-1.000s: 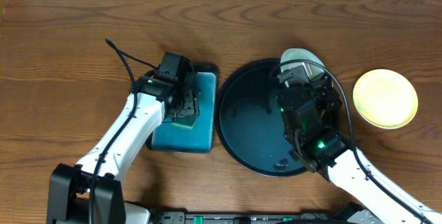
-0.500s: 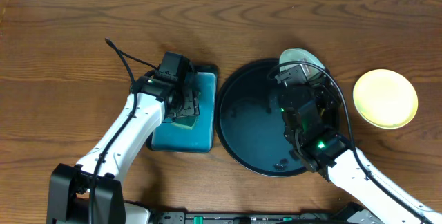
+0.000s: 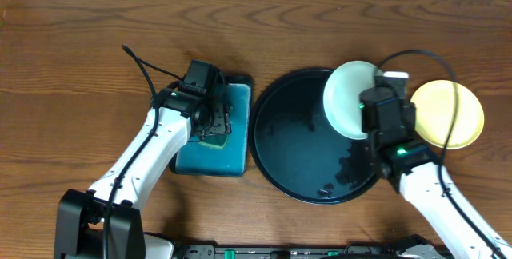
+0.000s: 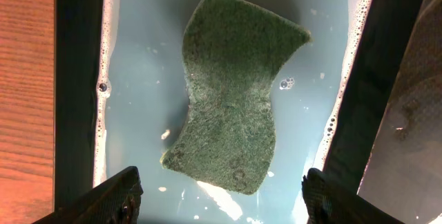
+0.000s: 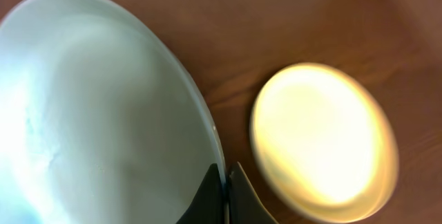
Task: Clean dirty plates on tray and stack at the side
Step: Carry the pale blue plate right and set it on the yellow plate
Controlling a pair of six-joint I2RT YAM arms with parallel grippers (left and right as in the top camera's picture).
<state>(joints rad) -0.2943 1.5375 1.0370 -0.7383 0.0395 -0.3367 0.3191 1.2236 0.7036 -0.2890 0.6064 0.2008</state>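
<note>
The pale yellow plate (image 3: 448,113) lies below my right gripper and to its right in the overhead view, so next the gripper will move over it, go down and release the mint plate (image 3: 349,99).
My right gripper (image 3: 373,109) is shut on the rim of a pale mint plate (image 3: 349,99) and holds it lifted over the right edge of the black tray (image 3: 296,139). In the right wrist view the fingers (image 5: 225,186) pinch the mint plate's (image 5: 97,120) edge. The pale yellow plate (image 3: 448,113) lies on the table right of the tray; it also shows in the right wrist view (image 5: 321,141). My left gripper (image 4: 217,193) is open above a green sponge (image 4: 235,110) lying in soapy water. A third plate is not visible.
The teal rectangular tray (image 3: 214,135) with black rim (image 4: 79,86) stands left of the black tray, under my left arm. Small dark specks lie on the black tray's floor. Wooden table all around.
My right arm has swung right and lifted the mint plate off the tray's far rim toward the yellow plate. The left arm has not moved.
</note>
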